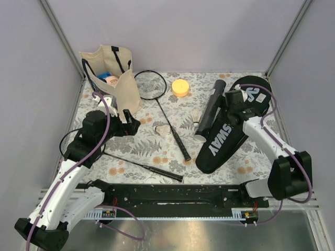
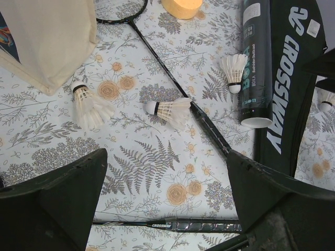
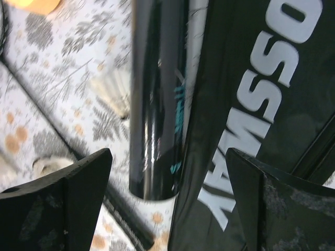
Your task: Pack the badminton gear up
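I will move my right gripper down, to the left in the top view, to close around both sides of the tube's middle, because cloth shows between the tube's middle [image 1: 210,109] and the cover [image 1: 230,130].
Two thin black rackets lie on the floral cloth. One has its head [image 1: 151,84] by the bag and its handle [image 2: 209,128] pointing toward me. The other racket's handle [image 2: 199,225] lies crosswise under my left gripper [image 2: 165,198], which hangs open and empty above the cloth. White shuttlecocks [image 2: 90,107] [image 2: 170,111] [image 2: 234,70] lie scattered. The long black tube [image 1: 211,110] rests against the black CROSSWAY cover [image 1: 230,130]. My right gripper [image 3: 167,198] is open and empty above the tube [image 3: 157,104] and the cover [image 3: 261,104].
A beige tote bag [image 1: 110,73] with dark handles stands at the back left, items inside. A round yellow-orange object [image 1: 180,87] sits at the back middle. Grey walls close the table on three sides.
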Robot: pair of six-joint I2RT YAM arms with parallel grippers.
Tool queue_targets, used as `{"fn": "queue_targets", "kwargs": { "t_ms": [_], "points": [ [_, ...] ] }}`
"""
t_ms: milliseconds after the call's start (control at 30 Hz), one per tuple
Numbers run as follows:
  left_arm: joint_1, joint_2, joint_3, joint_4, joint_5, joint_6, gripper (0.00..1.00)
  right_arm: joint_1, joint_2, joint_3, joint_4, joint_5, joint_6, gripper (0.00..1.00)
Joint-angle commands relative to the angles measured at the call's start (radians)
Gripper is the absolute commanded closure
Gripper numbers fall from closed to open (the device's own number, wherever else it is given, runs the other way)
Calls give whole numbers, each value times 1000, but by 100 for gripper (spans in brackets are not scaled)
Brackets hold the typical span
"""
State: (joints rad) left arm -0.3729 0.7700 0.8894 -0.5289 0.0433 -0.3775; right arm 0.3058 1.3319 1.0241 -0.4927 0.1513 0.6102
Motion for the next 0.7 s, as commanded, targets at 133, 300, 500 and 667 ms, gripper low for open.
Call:
{"fn": "queue_targets", "kwargs": {
  "t_ms": [133, 300, 500, 667],
  "points": [
    [3, -9, -9, 41, -25, 0, 1, -126, 228, 86, 216, -179, -7, 0],
    [2, -5, -9, 44, -22, 2, 1, -134, 338, 117, 293, -222, -20, 0],
    [2, -3, -6, 43, -25, 6, 1, -134, 444, 145, 329, -233, 3, 0],
    [2, -6, -9, 41, -34, 6, 1, -132, 516, 165, 353, -275, 39, 4]
  ]
}}
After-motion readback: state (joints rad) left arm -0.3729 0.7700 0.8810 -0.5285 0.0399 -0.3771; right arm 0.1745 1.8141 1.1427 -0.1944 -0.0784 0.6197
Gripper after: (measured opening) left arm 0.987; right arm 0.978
